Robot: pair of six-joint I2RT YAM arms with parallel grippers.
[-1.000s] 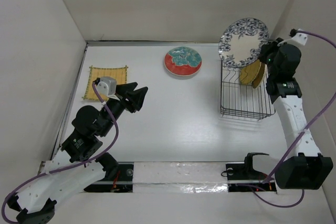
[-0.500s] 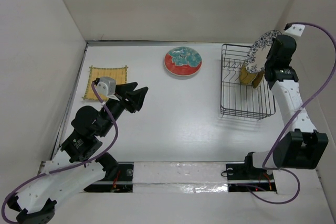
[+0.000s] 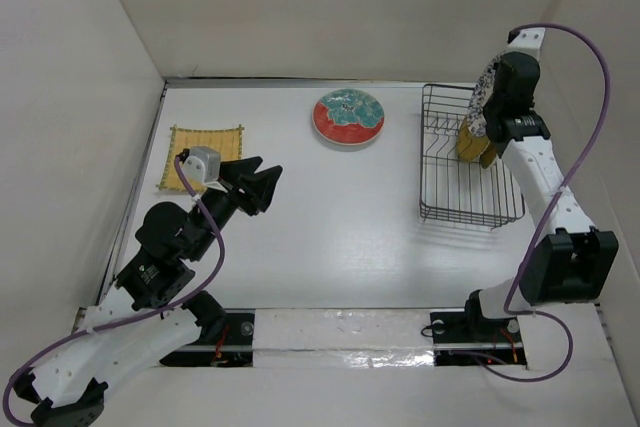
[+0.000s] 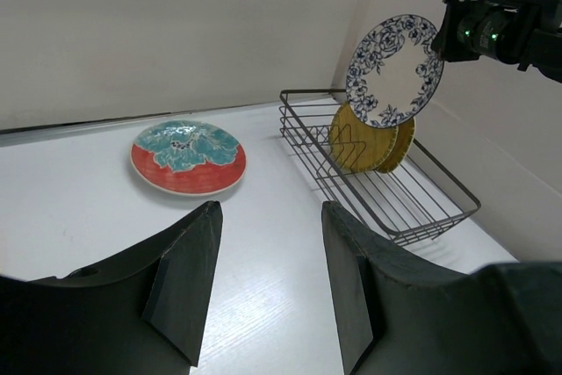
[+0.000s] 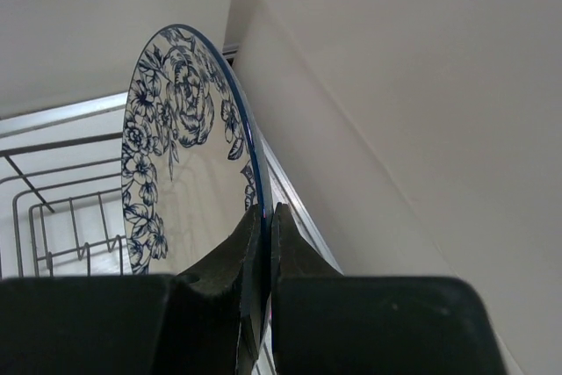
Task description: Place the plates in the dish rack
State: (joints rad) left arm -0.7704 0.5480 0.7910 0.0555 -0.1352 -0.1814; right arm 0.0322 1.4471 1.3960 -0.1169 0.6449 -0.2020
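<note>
My right gripper moves down and to the left in the top view and releases the floral plate's rim next, because the rack's wires beside the yellow plates are free.
My right gripper (image 3: 494, 99) (image 5: 266, 212) is shut on the rim of the blue-and-white floral plate (image 3: 483, 95) (image 4: 392, 69) (image 5: 180, 155). It holds the plate on edge, above the far right end of the black wire dish rack (image 3: 470, 192) (image 4: 399, 208) (image 5: 53, 217). Two yellow woven-look plates (image 3: 478, 140) (image 4: 364, 138) stand in the rack below it. The red-rimmed teal plate (image 3: 348, 117) (image 4: 188, 156) lies flat at the back middle. A square yellow mat (image 3: 215, 139) lies at the left. My left gripper (image 3: 268, 182) (image 4: 270, 208) is open and empty beside it.
White walls (image 3: 100, 67) enclose the table on three sides. The right wall (image 5: 395, 129) runs close behind the rack and the held plate. A white strip (image 3: 350, 332) lies along the near edge between the arm bases.
The right arm has swung toward the back and turned the floral plate from face-up to edge-on over the rack's far end. The left arm has not moved.
</note>
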